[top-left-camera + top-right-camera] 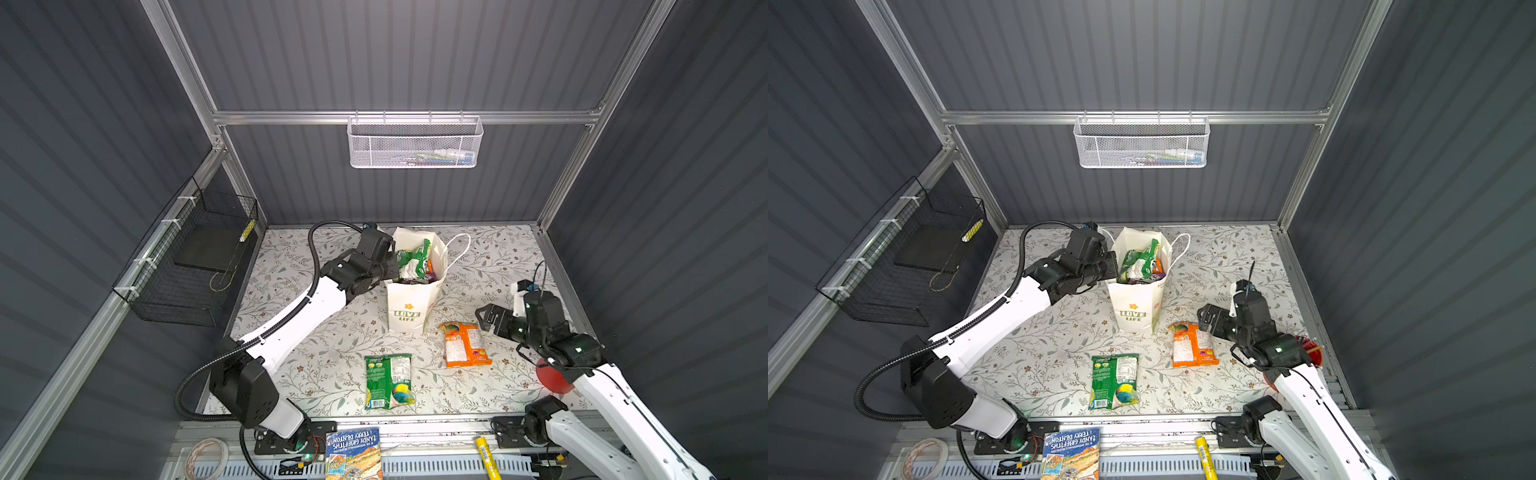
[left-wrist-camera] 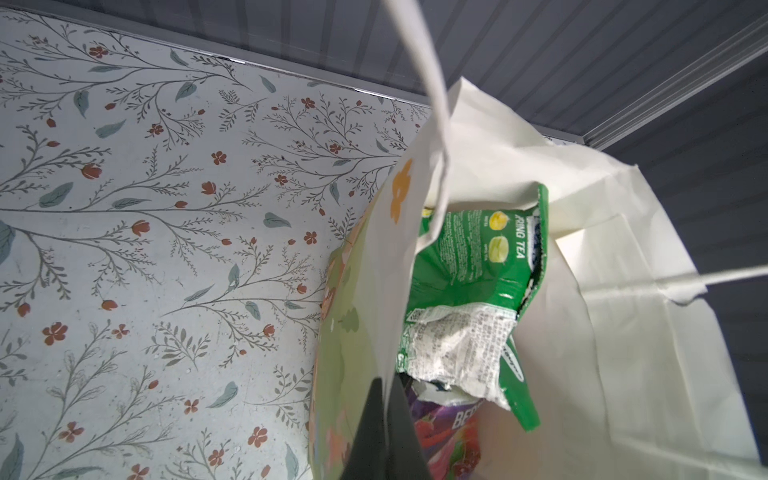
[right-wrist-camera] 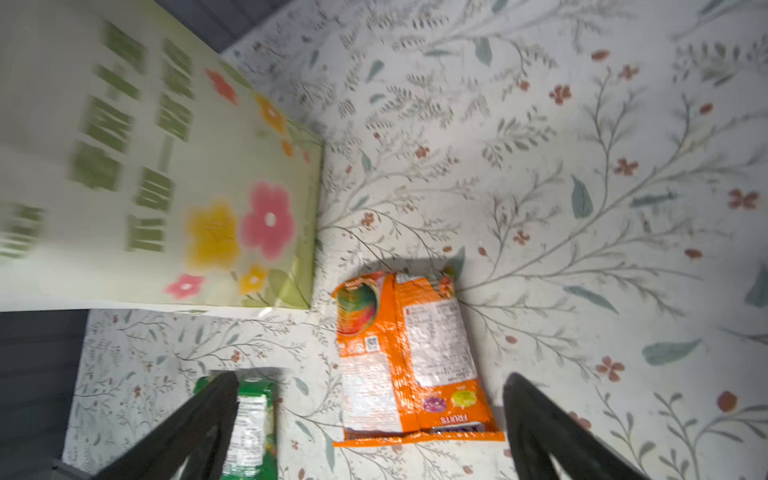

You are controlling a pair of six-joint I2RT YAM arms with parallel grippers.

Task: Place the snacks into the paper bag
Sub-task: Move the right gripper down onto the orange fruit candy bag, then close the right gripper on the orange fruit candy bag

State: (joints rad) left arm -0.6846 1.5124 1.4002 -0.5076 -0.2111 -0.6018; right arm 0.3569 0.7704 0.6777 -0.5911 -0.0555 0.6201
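Note:
Next, my right gripper comes down onto the orange snack (image 1: pixel 463 345) around its middle and closes there, as it lies flat below my spread fingers.
The white paper bag (image 1: pixel 409 307) (image 1: pixel 1136 307) stands upright at the middle back, with a green snack (image 1: pixel 411 259) (image 2: pixel 469 266) and a purple one (image 2: pixel 449 432) showing in its mouth. My left gripper (image 1: pixel 390 270) (image 2: pixel 387 380) is shut on the bag's left rim. An orange snack (image 1: pixel 463 345) (image 3: pixel 407 357) lies flat to the right of the bag's base. My right gripper (image 1: pixel 484 318) (image 3: pixel 370 376) hovers open over it, holding nothing. Another green snack (image 1: pixel 388 380) (image 1: pixel 1115 380) lies flat nearer the front.
A red cup (image 1: pixel 552 378) sits under the right arm. A book (image 1: pixel 353 455), a yellow marker (image 1: pixel 486 455) and a tape roll (image 1: pixel 208 457) lie on the front rail. A white mesh basket (image 1: pixel 415 143) hangs on the back wall and a black wire basket (image 1: pixel 187 266) on the left.

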